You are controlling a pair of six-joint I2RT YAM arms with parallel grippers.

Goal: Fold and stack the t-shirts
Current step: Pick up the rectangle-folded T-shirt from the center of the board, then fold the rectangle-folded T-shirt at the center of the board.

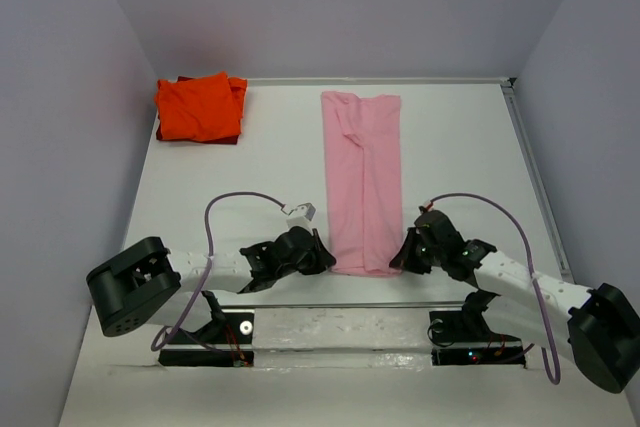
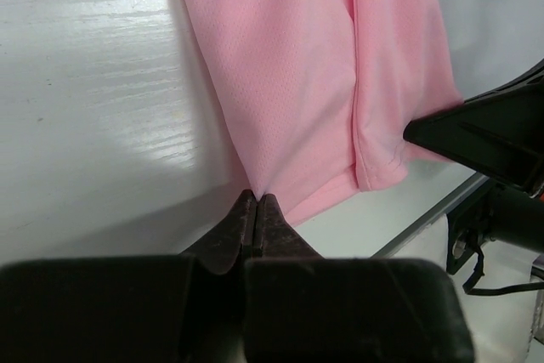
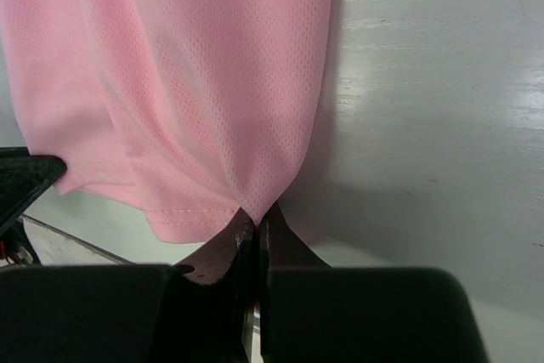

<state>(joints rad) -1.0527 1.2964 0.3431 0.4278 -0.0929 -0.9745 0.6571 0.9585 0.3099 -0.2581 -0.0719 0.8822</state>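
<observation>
My right gripper lifts the pink t-shirt's pinched near corner next, carries it outward, lowers it onto the t-shirt's middle part (image 1: 379,159), then releases it, because the pink t-shirt still lies long.
The light pink t-shirt (image 1: 362,177) lies as a long narrow folded strip down the middle of the table. My left gripper (image 1: 325,257) is shut on its near left corner (image 2: 255,184). My right gripper (image 1: 400,257) is shut on its near right corner (image 3: 259,206). In the left wrist view the pink shirt (image 2: 314,65) spreads ahead of the pinched corner; in the right wrist view the pink shirt (image 3: 204,74) does the same. The orange-red t-shirt (image 1: 200,107) sits folded at the far left corner of the table.
The white table (image 1: 470,147) is walled on the left, back and right. A raised rail runs along the table's near edge (image 1: 340,305) by the arm bases. The right gripper's black finger (image 2: 484,129) shows in the left wrist view.
</observation>
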